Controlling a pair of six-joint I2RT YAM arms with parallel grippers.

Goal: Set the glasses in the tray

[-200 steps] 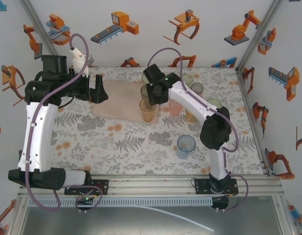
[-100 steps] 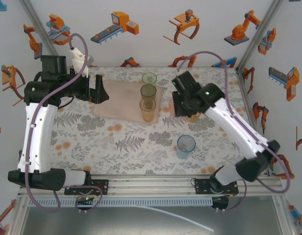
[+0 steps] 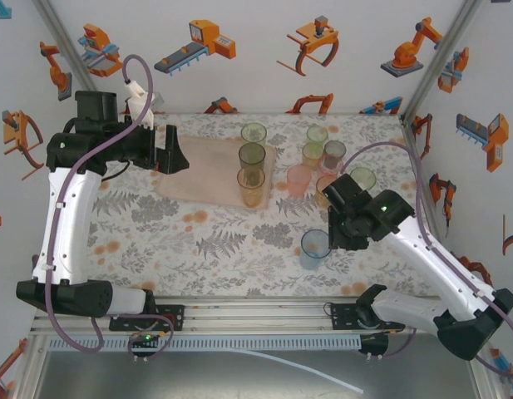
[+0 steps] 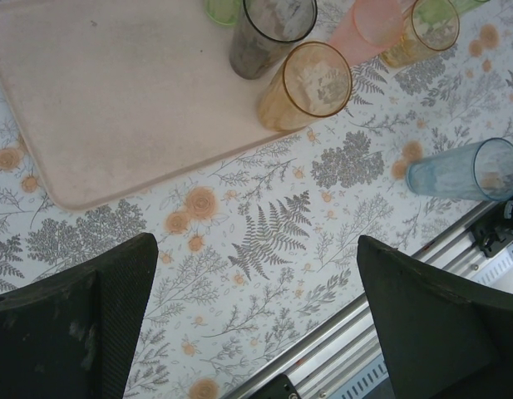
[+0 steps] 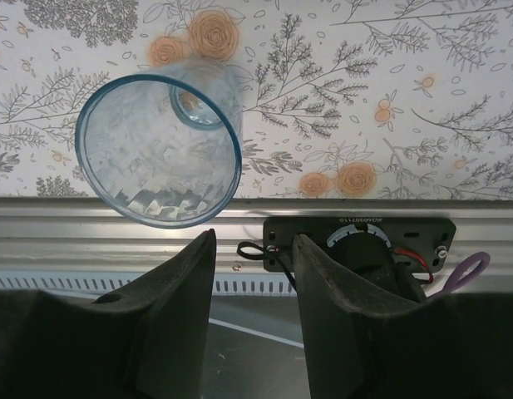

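The blue glass's rim is below my right gripper and toward my left gripper, so I will next shift that way and lower my open fingers astride its closest edge (image 3: 329, 243) (image 5: 238, 164).
The pale pink tray (image 3: 198, 176) (image 4: 115, 91) holds a green (image 3: 254, 133), a smoky grey (image 3: 251, 155) (image 4: 268, 33) and an orange glass (image 3: 250, 186) (image 4: 306, 83) along its right edge. Several more glasses stand right of it, among them a pink one (image 3: 298, 179). A blue glass (image 3: 315, 247) (image 5: 160, 154) stands alone nearer the front. My right gripper (image 3: 339, 233) (image 5: 254, 241) hangs open and empty just right of the blue glass, above it. My left gripper (image 3: 175, 152) (image 4: 254, 249) is wide open over the tray's left end, holding nothing.
The metal rail (image 3: 256, 309) (image 5: 115, 224) with the arm bases runs along the near table edge, close in front of the blue glass. Aluminium frame posts (image 3: 431, 66) stand at the back corners. Flowered tablecloth (image 3: 223, 241) lies bare in front of the tray.
My right arm has left the orange glass on the tray and swung right, then toward the near edge, ending beside the blue glass. The left arm shifted only slightly.
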